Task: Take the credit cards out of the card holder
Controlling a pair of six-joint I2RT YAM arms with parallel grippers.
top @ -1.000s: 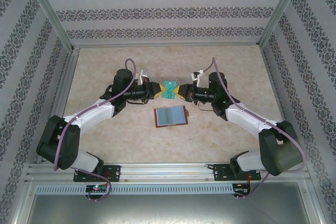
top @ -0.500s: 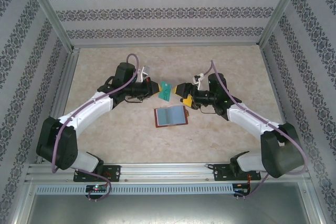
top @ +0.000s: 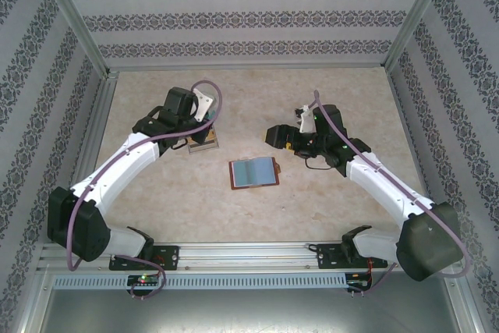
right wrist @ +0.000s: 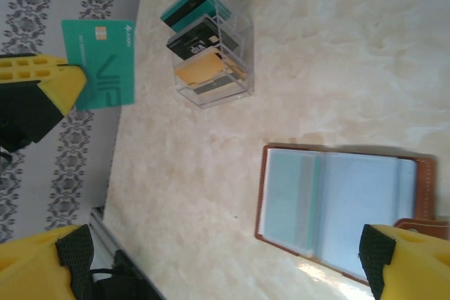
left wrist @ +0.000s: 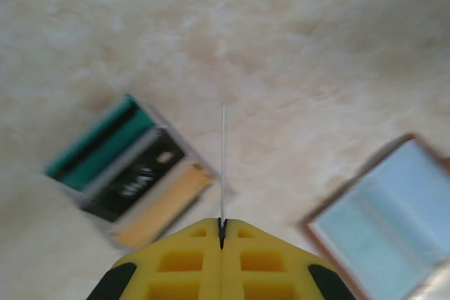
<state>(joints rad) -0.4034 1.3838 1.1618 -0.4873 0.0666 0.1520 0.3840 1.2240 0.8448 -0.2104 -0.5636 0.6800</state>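
My left gripper needs to lower and turn before it releases its teal card down over the clear rack's teal card slot (left wrist: 98,142), as a matching teal card stands there.
The brown card holder (top: 254,171) lies open on the table, its blue-grey sleeves (right wrist: 344,205) facing up. My left gripper (left wrist: 222,224) is shut on a teal credit card (right wrist: 102,64), which the left wrist view shows edge-on as a thin line (left wrist: 222,166). It hovers beside and above a clear rack (right wrist: 211,54) holding a teal card (right wrist: 186,8), a black card (right wrist: 197,38) and a tan card (right wrist: 200,69). My right gripper (right wrist: 225,272) is open and empty, up and to the right of the card holder in the top view (top: 274,136).
The clear rack (top: 204,143) stands left of the card holder on the beige table. Patterned walls and metal rails enclose the table on three sides.
Both grippers held the teal card between them a second ago. The right gripper opened, let go and drew back right. The left arm carried the card left, over the rack.
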